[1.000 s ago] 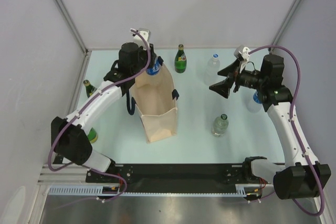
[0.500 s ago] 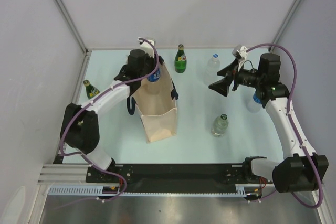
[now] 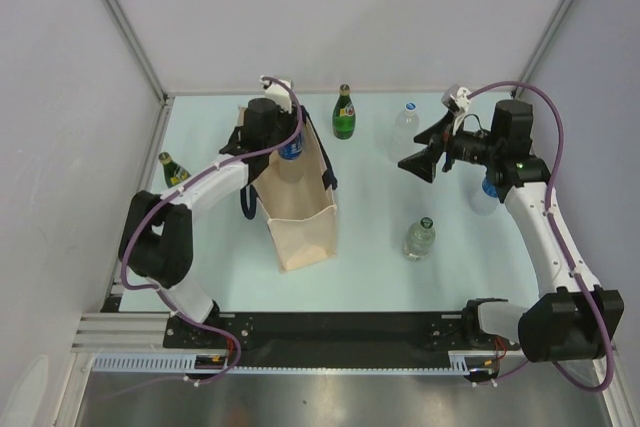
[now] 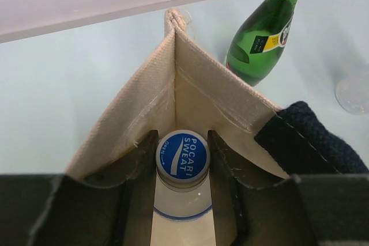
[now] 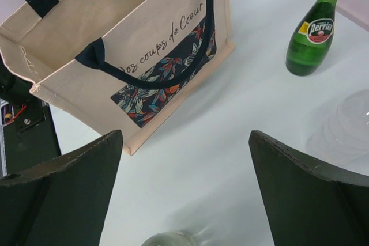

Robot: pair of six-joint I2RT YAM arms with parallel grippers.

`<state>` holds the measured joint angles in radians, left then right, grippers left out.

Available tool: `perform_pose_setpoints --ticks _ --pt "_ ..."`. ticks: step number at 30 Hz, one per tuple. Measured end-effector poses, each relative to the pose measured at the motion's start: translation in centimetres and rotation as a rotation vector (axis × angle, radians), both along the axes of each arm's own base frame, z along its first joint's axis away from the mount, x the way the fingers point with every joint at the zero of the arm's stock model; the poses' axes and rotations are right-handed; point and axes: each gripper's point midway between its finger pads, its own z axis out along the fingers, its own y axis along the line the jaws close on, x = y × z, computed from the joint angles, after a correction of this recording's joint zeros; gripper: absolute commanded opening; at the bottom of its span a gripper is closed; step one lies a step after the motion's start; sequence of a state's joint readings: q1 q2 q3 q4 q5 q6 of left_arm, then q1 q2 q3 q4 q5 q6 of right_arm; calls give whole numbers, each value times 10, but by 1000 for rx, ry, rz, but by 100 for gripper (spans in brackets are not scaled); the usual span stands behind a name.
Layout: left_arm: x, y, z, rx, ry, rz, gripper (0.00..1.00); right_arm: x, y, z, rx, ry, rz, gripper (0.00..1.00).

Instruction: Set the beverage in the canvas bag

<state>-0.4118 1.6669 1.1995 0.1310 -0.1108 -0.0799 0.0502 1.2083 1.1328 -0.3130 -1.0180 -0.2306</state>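
Note:
The robot's right gripper will next move outward until its open fingers are on both sides of the far clear bottle's blue cap, since that bottle stands outward of the gripper, nearest the Perrier.
The beige canvas bag [image 3: 300, 217] with navy handles stands upright at centre-left. My left gripper [image 3: 289, 146] is over the bag's far end, shut on the neck of a clear bottle with a blue Pocari Sweat cap [image 3: 292, 150]. In the left wrist view the cap [image 4: 183, 154] sits between my fingers [image 4: 138, 168] inside the bag's far corner [image 4: 144, 102], beside a navy handle [image 4: 305, 136]. My right gripper [image 3: 418, 165] is open and empty, above the table right of the bag. In the right wrist view it [image 5: 185, 136] looks at the bag's printed side [image 5: 115, 33].
A green Perrier bottle [image 3: 344, 115] stands behind the bag, also in the wrist views [image 4: 259, 38] [image 5: 311, 38]. Clear bottles stand at back right [image 3: 404, 127], right of the bag [image 3: 419, 238] and beside the right arm [image 3: 483, 192]. A small green bottle [image 3: 170, 169] stands left.
My left gripper has moved down into the bag's far end, still holding the bottle. The right gripper moved down slightly.

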Motion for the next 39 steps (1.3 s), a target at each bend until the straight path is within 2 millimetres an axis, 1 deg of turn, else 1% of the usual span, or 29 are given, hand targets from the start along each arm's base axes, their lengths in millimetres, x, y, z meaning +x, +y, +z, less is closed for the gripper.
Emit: perform_pose_setpoints --ticks 3,7,9,12,19,23,25,28,30,34,36,39 --pt "1 1 0 -7 -8 4 53 1 0 0 -3 -4 1 97" --pt "-1 1 4 -26 -17 8 62 2 0 -1 -6 2 2 98" --pt "-4 2 11 -37 -28 9 65 4 0 -1 -6 6 2 97" --pt "-8 3 31 -56 -64 6 71 6 0 -1 -6 10 3 97" --pt "-27 10 88 -103 -168 -2 84 18 0 7 -8 7 1 97" --pt "-41 16 111 -117 -197 -8 91 30 -1 11 -15 14 -27 96" --pt "-50 19 120 -121 -204 -10 92 38 -2 13 -20 32 -55 94" --pt "-66 25 134 -130 -208 -9 95 57 -7 15 -35 58 -128 93" --pt "-80 31 146 -144 -215 -6 99 70 -11 14 -49 78 -190 93" --pt "-110 44 169 -189 -242 6 100 99 -21 10 -82 122 -345 94" --pt "-126 51 175 -213 -247 13 100 117 -28 8 -100 143 -435 94" --pt "-149 59 174 -248 -236 21 100 138 -36 0 -122 169 -532 94"
